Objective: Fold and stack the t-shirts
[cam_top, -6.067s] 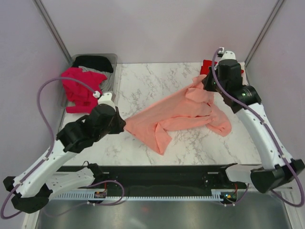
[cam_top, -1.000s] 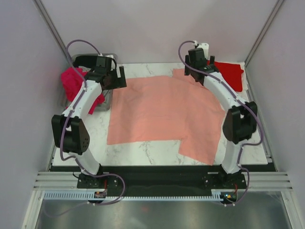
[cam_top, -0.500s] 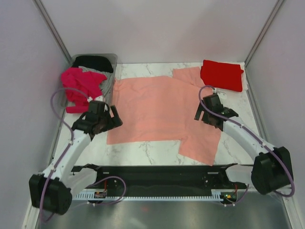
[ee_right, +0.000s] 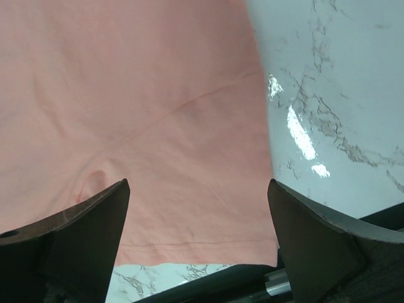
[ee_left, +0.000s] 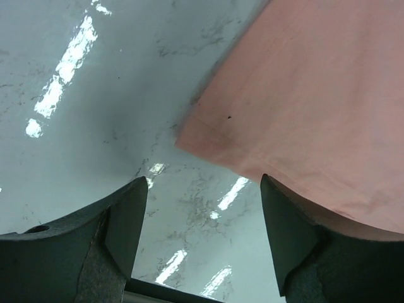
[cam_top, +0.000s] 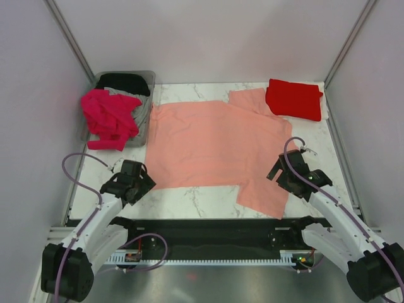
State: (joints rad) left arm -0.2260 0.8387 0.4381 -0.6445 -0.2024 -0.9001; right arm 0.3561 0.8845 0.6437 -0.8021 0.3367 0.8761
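The near sleeve sticks out toward the table's front edge, past the shirt's body. My right gripper should next draw back and lower onto the near sleeve's cloth (cam_top: 270, 206) (ee_right: 214, 227) beside its hem.
A salmon pink t-shirt (cam_top: 214, 142) lies spread flat on the marble table, one sleeve (cam_top: 265, 192) reaching the front edge. My left gripper (cam_top: 140, 183) hovers open just off the shirt's near left corner (ee_left: 192, 136), with only bare marble between its fingers (ee_left: 126, 214). My right gripper (cam_top: 282, 175) stands open over the near sleeve, whose hem (ee_right: 189, 243) lies between the jaws. A folded bright red t-shirt (cam_top: 293, 99) rests at the back right. A magenta t-shirt (cam_top: 108, 117) hangs over the bin's edge, and a black one (cam_top: 123, 82) lies inside.
The clear grey plastic bin (cam_top: 149, 101) stands at the back left corner. Bare marble (cam_top: 189, 199) shows in front of the pink shirt, then the black front rail (cam_top: 208, 227). Metal frame posts rise at both back corners.
Both arms have pulled back from the shirt's far edge to its near corners. The pink shirt, bunched six seconds ago, now lies flat. The left jaws have narrowed a little.
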